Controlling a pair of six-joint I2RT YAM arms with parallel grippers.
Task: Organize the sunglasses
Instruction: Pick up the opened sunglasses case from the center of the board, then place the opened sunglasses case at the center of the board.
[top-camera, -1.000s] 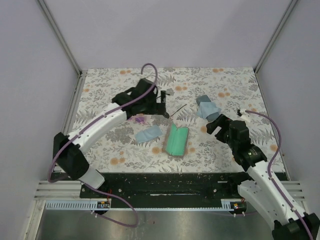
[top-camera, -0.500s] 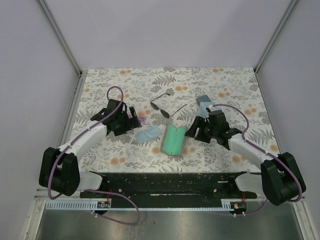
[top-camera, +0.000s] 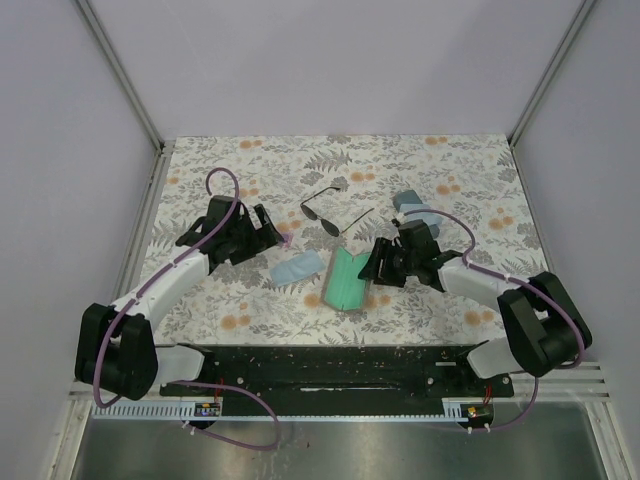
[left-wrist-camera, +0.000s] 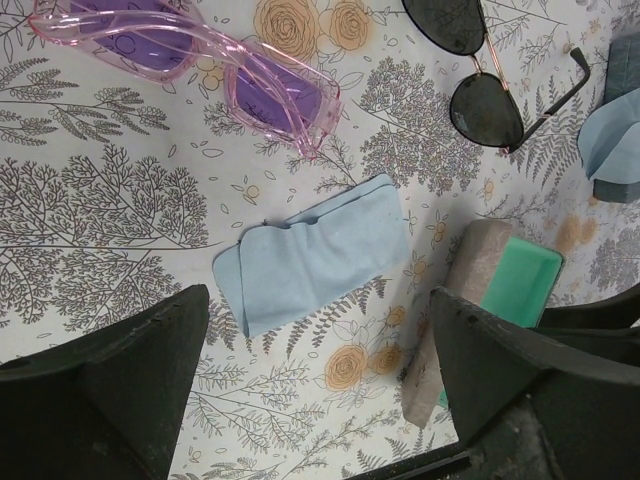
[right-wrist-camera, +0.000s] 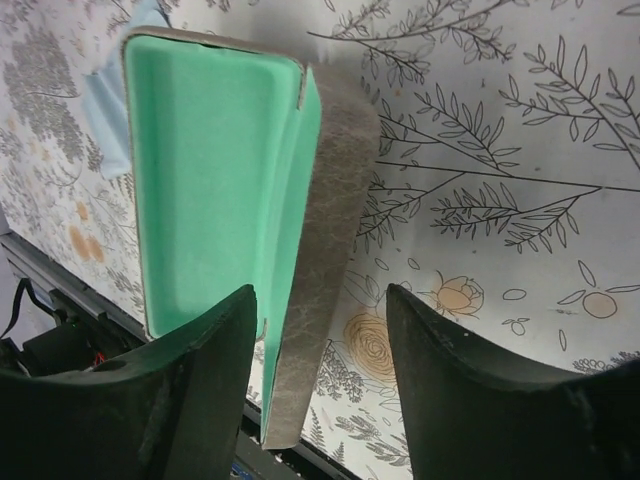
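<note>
The near corner of the light-blue cloth lies uncovered between my open fingers, so my left gripper needs to go down and slightly back onto it next.
The black wire-framed sunglasses (top-camera: 325, 212) lie open on the floral mat, also at the top of the left wrist view (left-wrist-camera: 470, 75). The purple-lensed sunglasses (left-wrist-camera: 200, 60) lie just beyond my left gripper (top-camera: 268, 232); from above only a purple edge (top-camera: 286, 240) shows. My left gripper (left-wrist-camera: 320, 370) is open and empty, hovering over the mat near a light-blue cloth (left-wrist-camera: 315, 255). My right gripper (top-camera: 376, 266) is open, its jaws straddling the beige right wall (right-wrist-camera: 325, 230) of the open teal-lined case (right-wrist-camera: 210, 170), one finger over the lining, one outside.
The open case (top-camera: 347, 278) lies at the middle front, with the cloth (top-camera: 298, 267) to its left. A second case with a folded blue cloth (top-camera: 412, 208) sits behind my right gripper. Grey walls enclose the mat; a black rail (top-camera: 330, 365) runs along the front.
My left arm drew back left from the black sunglasses, which now lie uncovered. My right arm swung left and reached the open case's right wall.
</note>
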